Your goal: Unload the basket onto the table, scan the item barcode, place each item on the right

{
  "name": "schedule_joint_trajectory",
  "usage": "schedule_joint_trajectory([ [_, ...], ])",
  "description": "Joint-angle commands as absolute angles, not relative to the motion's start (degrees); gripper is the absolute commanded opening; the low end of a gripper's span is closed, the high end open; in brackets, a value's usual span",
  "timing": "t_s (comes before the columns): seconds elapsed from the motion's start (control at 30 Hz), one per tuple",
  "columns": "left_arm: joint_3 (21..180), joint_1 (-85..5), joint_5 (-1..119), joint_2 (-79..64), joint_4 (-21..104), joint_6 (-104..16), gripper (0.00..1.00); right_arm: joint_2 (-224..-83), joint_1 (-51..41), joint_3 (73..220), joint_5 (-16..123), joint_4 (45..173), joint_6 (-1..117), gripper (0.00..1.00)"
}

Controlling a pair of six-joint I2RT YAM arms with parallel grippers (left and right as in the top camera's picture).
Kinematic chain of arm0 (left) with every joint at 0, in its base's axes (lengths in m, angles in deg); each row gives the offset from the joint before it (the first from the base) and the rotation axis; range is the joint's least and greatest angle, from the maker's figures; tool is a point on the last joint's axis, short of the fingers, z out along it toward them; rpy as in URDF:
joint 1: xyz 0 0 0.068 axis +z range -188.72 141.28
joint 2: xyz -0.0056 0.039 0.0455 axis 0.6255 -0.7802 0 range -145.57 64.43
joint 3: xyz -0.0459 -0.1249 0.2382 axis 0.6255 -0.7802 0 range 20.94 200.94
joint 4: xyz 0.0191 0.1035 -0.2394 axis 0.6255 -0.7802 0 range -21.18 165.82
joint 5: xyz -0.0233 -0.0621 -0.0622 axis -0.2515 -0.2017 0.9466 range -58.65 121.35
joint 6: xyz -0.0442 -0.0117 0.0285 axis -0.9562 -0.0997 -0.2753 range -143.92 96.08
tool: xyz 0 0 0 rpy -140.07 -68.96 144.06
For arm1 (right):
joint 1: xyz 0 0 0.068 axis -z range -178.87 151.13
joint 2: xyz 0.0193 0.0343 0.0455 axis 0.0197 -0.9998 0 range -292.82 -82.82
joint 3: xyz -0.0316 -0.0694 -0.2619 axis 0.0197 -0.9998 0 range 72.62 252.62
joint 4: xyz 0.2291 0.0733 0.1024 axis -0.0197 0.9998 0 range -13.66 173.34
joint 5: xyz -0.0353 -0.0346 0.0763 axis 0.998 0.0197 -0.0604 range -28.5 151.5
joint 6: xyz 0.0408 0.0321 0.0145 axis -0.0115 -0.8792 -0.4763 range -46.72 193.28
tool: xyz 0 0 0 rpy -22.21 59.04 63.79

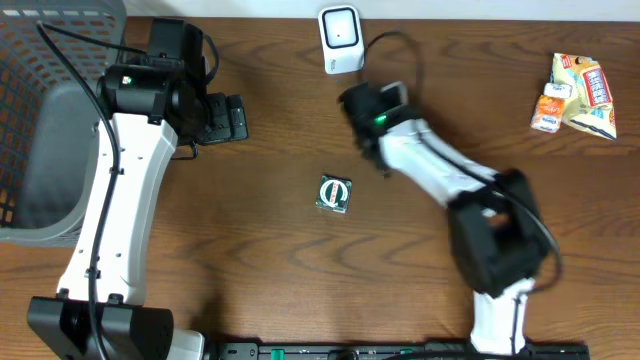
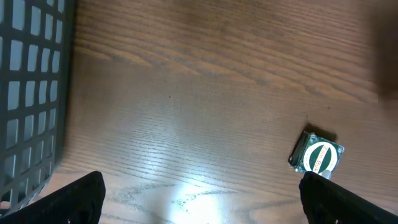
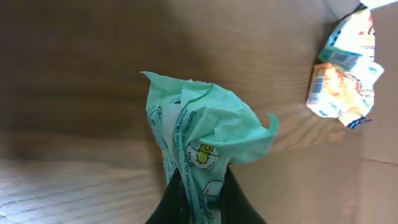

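Observation:
The light-green packet should be released next on the clear wood (image 1: 387,186) beside the dark-green square packet, so my right gripper should move down and back to there.
My right gripper (image 3: 202,186) is shut on a crumpled light-green packet (image 3: 205,127), which sticks up from between the fingers in the right wrist view. From overhead, that gripper (image 1: 368,108) hovers just below the white barcode scanner (image 1: 340,38) at the table's back edge; the packet itself is hidden under the wrist there. My left gripper (image 2: 202,199) is open with nothing between its fingers, high over bare wood. Overhead, it (image 1: 228,118) sits at the back left, beside the basket.
A small dark-green square packet with a round logo (image 1: 334,193) lies mid-table, also visible by the left gripper's right finger (image 2: 317,155). A grey mesh basket (image 1: 40,60) fills the left edge. A small orange and white container and a yellow snack packet (image 1: 578,95) lie at the back right.

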State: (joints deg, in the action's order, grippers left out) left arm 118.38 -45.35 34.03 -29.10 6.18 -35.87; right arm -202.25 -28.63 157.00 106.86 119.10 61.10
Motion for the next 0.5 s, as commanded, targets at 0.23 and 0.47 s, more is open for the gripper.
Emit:
schedule_joint_trajectory([
  [0.23,118.3,-45.3,33.7,-29.4,6.0,-35.6,0.98,-210.7,-35.8,157.3,109.9,125.3,52.2,0.18],
  [0.47,118.3,-45.3,33.7,-29.4,6.0,-35.6,0.98,-200.4,-35.8,160.9,92.7,127.7,52.3,0.80],
])
